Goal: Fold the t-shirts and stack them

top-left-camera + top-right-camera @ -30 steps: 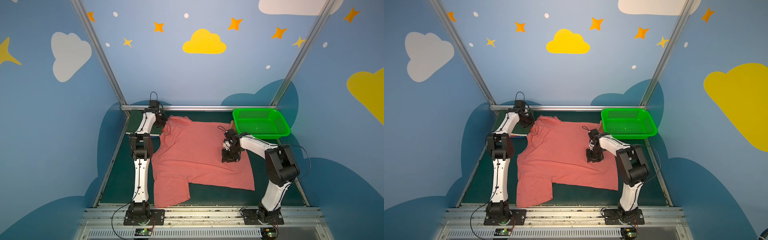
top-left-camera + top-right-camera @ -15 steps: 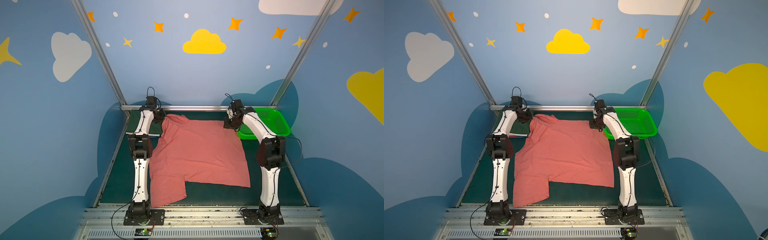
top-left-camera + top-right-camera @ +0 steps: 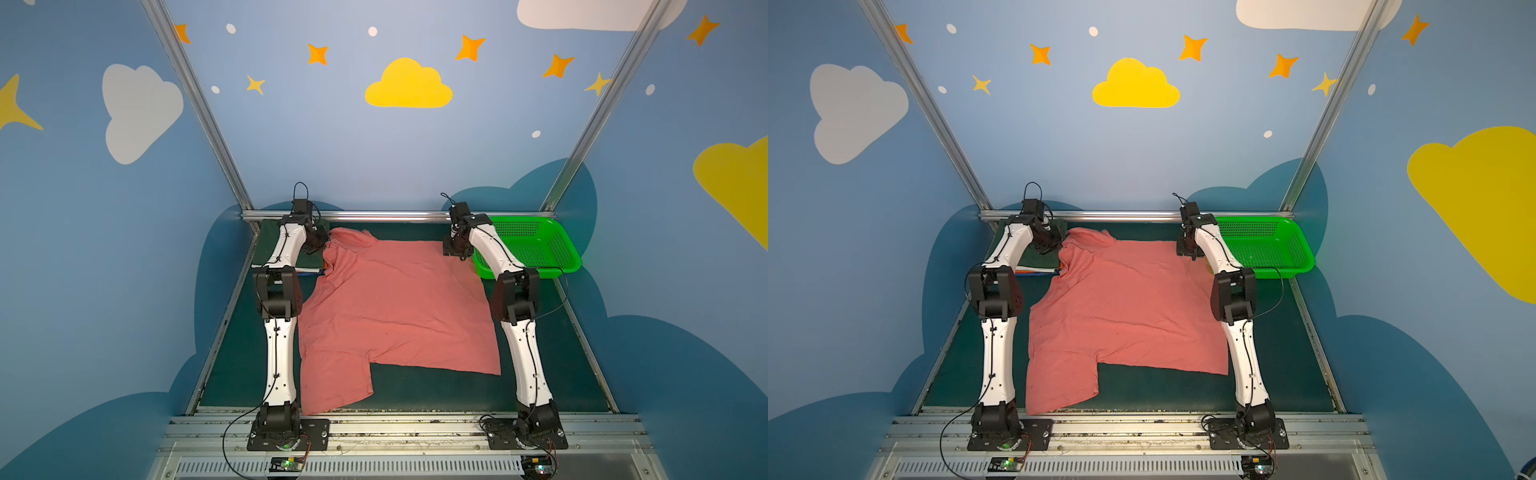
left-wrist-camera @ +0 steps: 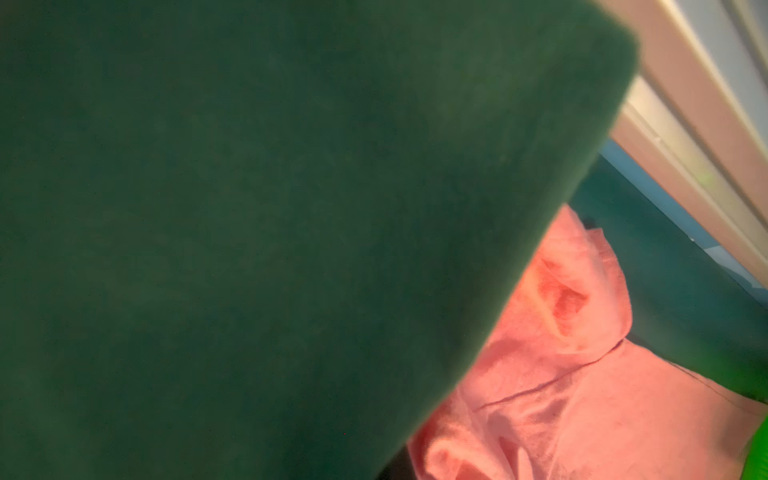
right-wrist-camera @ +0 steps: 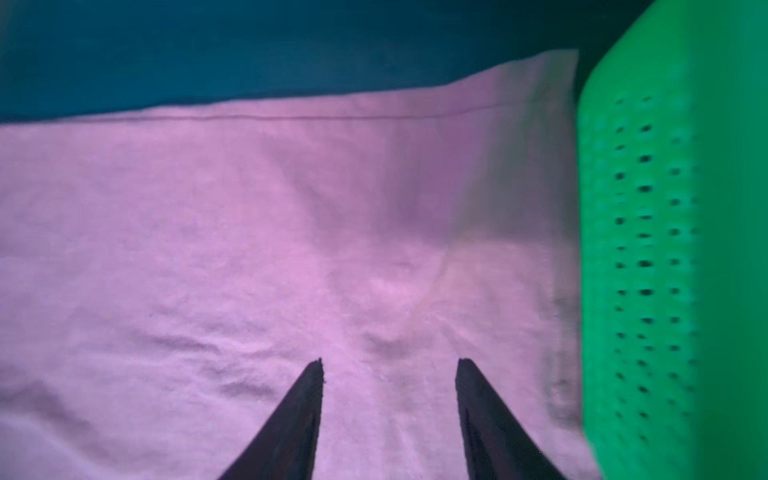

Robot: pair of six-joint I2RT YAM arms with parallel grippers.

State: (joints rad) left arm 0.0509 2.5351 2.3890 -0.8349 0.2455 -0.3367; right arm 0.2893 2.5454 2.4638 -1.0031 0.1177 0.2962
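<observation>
I need to lower my open right gripper's fingers onto the shirt's far corner by the basket and close them on that cloth, since it lies flat below the gripper.
A salmon-pink t-shirt (image 3: 390, 307) (image 3: 1121, 303) lies spread flat on the dark green table in both top views. Its far left shoulder is bunched up at my left gripper (image 3: 319, 245) (image 3: 1054, 245), which is shut on that cloth; the jaws are hidden in the left wrist view. My right gripper (image 3: 454, 252) (image 3: 1185, 252) (image 5: 388, 361) is open just above the shirt's far right corner (image 5: 519, 104), with nothing between its fingers. A folded dark green t-shirt (image 3: 266, 245) (image 4: 249, 208) tops a stack under my left arm, with orange, blue and white edges (image 3: 309, 271) below it.
A green perforated basket (image 3: 569, 253) (image 3: 1304, 253) (image 5: 665, 249) stands at the far right, right beside my right gripper. A metal rail (image 3: 374, 215) runs along the back edge. Bare table (image 3: 436, 386) shows in front of the shirt.
My right gripper left the middle of the shirt, moved to its far right corner by the basket and opened wider. The shirt now lies flatter. My left gripper shifted slightly back, still shut.
</observation>
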